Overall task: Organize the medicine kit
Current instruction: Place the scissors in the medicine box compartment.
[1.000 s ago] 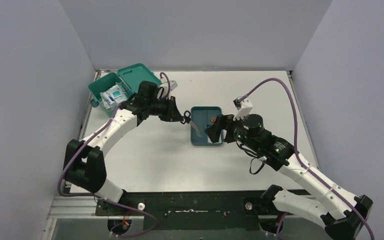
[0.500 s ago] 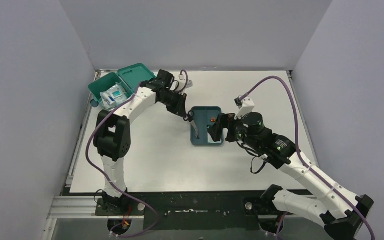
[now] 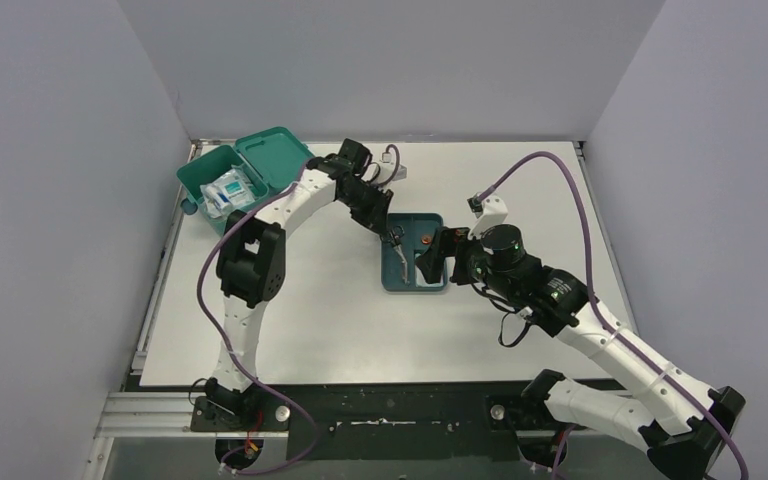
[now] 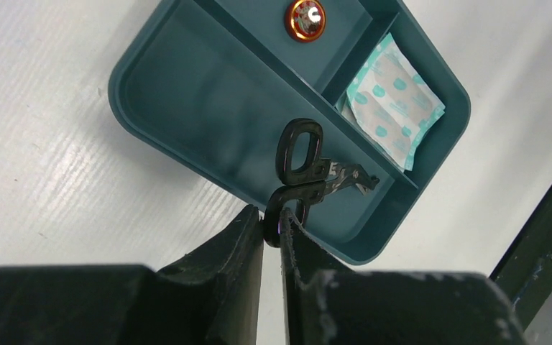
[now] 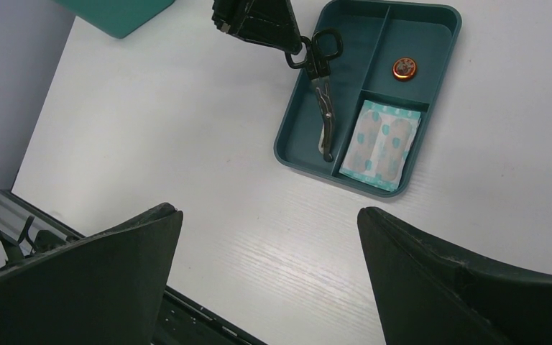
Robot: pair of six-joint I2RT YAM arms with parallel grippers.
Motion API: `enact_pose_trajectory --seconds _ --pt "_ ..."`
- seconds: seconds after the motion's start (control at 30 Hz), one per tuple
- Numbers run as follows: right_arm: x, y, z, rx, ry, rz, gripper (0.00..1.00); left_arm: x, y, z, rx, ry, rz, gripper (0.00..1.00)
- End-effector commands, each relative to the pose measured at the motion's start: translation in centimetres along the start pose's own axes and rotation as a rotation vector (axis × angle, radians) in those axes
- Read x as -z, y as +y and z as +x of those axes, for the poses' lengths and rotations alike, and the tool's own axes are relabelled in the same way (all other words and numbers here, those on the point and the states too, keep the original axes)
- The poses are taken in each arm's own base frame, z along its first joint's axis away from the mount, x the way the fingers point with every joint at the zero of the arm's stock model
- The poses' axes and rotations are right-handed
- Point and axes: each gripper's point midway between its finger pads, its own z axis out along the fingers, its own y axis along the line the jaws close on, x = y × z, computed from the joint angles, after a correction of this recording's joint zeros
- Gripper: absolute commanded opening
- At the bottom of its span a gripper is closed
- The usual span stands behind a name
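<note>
The right gripper moves down astride the tray's rim and closes next, since the tray's near corner by the plaster packet (image 3: 444, 286) (image 5: 404, 184) lies below and bare table outside leaves finger room.
The medicine kit (image 3: 203, 172) is a teal-green box at the table's back left, its lid (image 3: 278, 152) hinged open and white packets inside. My left gripper (image 4: 272, 219) is shut on one handle ring of black scissors (image 4: 309, 172). The scissors (image 5: 323, 79) hang over the long compartment of a darker divided tray (image 5: 298, 136), blades pointing down into it. I cannot tell whether the tip touches the floor. My right gripper (image 5: 269, 212) stands wide open above the bare table in front of the tray, holding nothing.
The tray (image 4: 187, 79) also holds an orange round item (image 4: 305, 16) and a plaster packet (image 4: 392, 100) in its two small compartments. Grey walls close in the table on three sides. A black rail (image 3: 380, 410) runs along the near edge.
My left arm has swung right and stretched out, carrying the scissors from the tray's left edge to over its long compartment. The right arm has barely moved.
</note>
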Motion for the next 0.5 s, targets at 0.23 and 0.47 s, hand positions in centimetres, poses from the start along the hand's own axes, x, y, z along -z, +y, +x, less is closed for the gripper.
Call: enact_pose_trajectory --seconds 0.23,0.47 --pt "0.5 0.0 -1.7 -0.031 -0.067 0.013 1.00 0.2 -0.6 -3.7 -0.027 -0.100 0.044 0.34" --pt "0.4 -0.6 -1.0 -0.066 -0.065 0.034 1.00 1.4 -0.6 -4.9 0.016 -0.165 0.013 0.36"
